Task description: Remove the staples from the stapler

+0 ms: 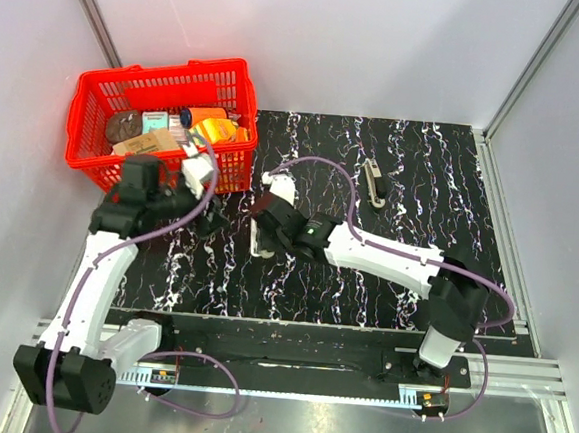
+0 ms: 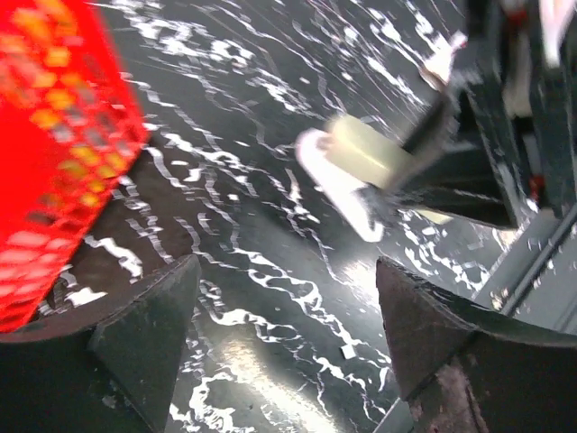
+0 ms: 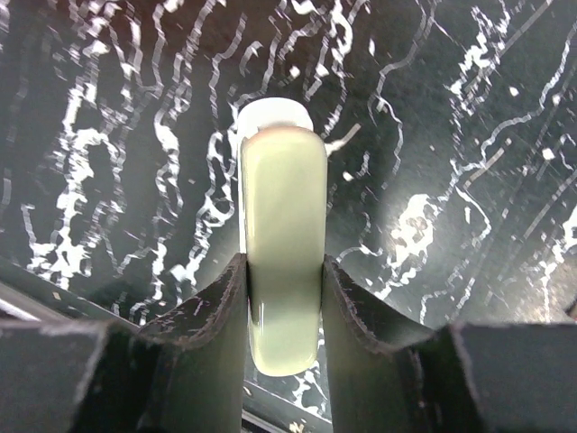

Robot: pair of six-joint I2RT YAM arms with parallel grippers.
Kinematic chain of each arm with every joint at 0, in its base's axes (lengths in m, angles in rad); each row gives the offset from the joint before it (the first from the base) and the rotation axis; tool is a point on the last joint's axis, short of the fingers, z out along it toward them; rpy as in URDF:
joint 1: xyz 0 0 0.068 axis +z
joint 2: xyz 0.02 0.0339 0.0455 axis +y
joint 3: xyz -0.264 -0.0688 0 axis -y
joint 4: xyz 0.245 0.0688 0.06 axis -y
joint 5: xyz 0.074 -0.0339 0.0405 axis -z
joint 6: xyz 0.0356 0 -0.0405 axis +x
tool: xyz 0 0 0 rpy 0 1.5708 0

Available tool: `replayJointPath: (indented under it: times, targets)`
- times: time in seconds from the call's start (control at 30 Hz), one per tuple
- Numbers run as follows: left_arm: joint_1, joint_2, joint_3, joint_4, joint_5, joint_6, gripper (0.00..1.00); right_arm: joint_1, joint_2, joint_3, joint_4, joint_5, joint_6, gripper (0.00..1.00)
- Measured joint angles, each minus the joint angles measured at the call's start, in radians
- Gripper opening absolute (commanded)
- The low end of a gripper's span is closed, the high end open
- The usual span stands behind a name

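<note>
Clear tabletop lies below and to the left in the top view. My right gripper will next go to that side, lower the stapler and release it.
The cream-white stapler [image 3: 282, 216] is clamped between my right gripper's [image 3: 284, 290] two fingers, with its white end pointing away over the black marbled table. In the top view the stapler [image 1: 259, 236] sits at the table's left middle with my right gripper [image 1: 269, 227] on it. In the left wrist view the stapler [image 2: 359, 155] shows blurred at the upper right, held by the right gripper. My left gripper [image 2: 284, 316] is open and empty just above the table, a short way left of the stapler [image 1: 209, 216].
A red basket [image 1: 88, 120] with several items stands at the back left, close to my left gripper; its wall [image 2: 54, 135] fills the left of the left wrist view. A slim dark-and-cream piece [image 1: 375, 181] lies at the back middle of the table [image 1: 422, 187].
</note>
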Motion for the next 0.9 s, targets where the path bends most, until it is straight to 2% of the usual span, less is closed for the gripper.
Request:
replayJointPath:
  times: [0.03,0.17,0.23,0.37,0.5,0.9]
  targets:
    - [0.055,0.006,0.034,-0.006,0.027,-0.018,0.96,0.0,0.005,0.001,-0.02,0.001,0.001,0.0]
    - [0.223,0.018,0.102,-0.015,0.089,-0.064,0.99,0.0,0.038,0.027,-0.104,-0.002,0.004,0.0]
    - [0.261,0.029,0.119,-0.027,0.103,-0.076,0.99,0.0,0.098,0.092,-0.16,-0.005,0.009,0.0]
    - [0.267,0.034,0.119,-0.048,0.108,-0.1,0.99,0.0,0.267,0.252,-0.239,-0.01,0.021,0.0]
    - [0.267,0.013,0.106,-0.05,0.101,-0.117,0.99,0.0,0.383,0.301,-0.284,-0.03,0.027,0.0]
    - [0.278,0.007,0.094,-0.047,0.068,-0.112,0.99,0.0,0.533,0.509,-0.38,-0.076,0.032,0.03]
